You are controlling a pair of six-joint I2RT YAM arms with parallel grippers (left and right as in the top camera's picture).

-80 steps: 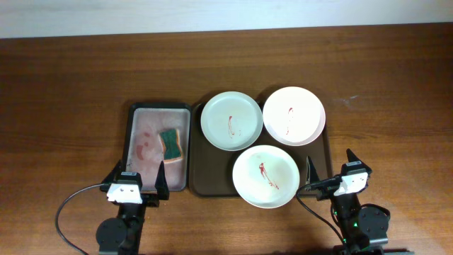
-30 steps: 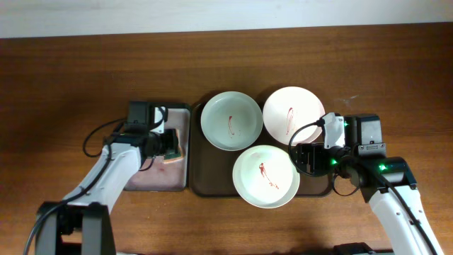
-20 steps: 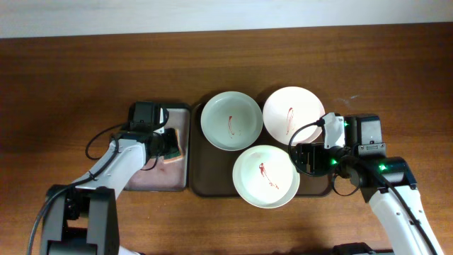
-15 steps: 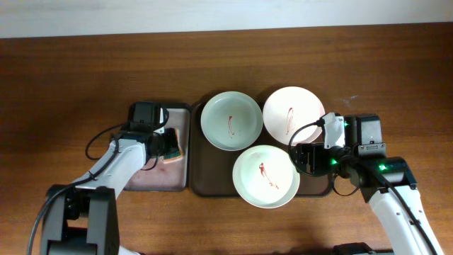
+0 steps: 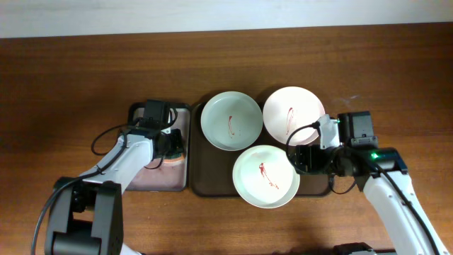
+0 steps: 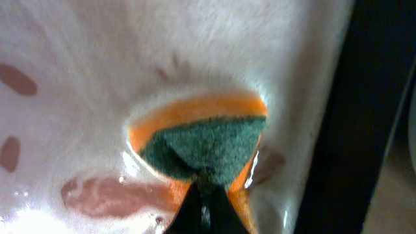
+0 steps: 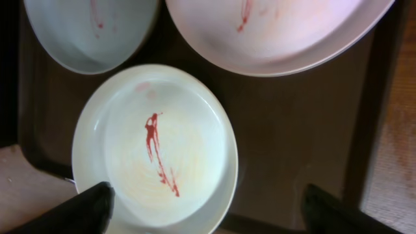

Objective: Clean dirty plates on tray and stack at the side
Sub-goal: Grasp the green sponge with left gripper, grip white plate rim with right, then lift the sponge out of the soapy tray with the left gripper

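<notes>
The front plate's rim (image 5: 299, 177) (image 7: 234, 175) beside the bare dark brown tray is below, between the open fingers of my right gripper. My right gripper will go down onto that rim next and close.
Three plates smeared with red lie on the dark brown tray (image 5: 209, 185): a greenish one (image 5: 231, 121) at the back left, a pinkish one (image 5: 294, 115) at the back right, and a white one (image 5: 265, 176) in front. My left gripper (image 5: 172, 144) is down in the small tray, shut on the green-and-orange sponge (image 6: 208, 146), which bulges ahead of the pinched jaws (image 6: 205, 190). My right gripper (image 5: 306, 159) hangs open over the front plate (image 7: 162, 149), its fingers straddling the plate's right part and bare tray (image 7: 292, 143). It holds nothing.
The sponge's small tray (image 5: 140, 177), wet with a pinkish bottom, sits just left of the big tray, rims nearly touching. Bare wood-grain tabletop (image 5: 396, 85) lies to the right, left and behind. The white wall edge runs along the back.
My left jaws have closed onto the sponge. The right arm has shifted slightly to the left and its jaws have stayed wide open. The plates have not moved.
</notes>
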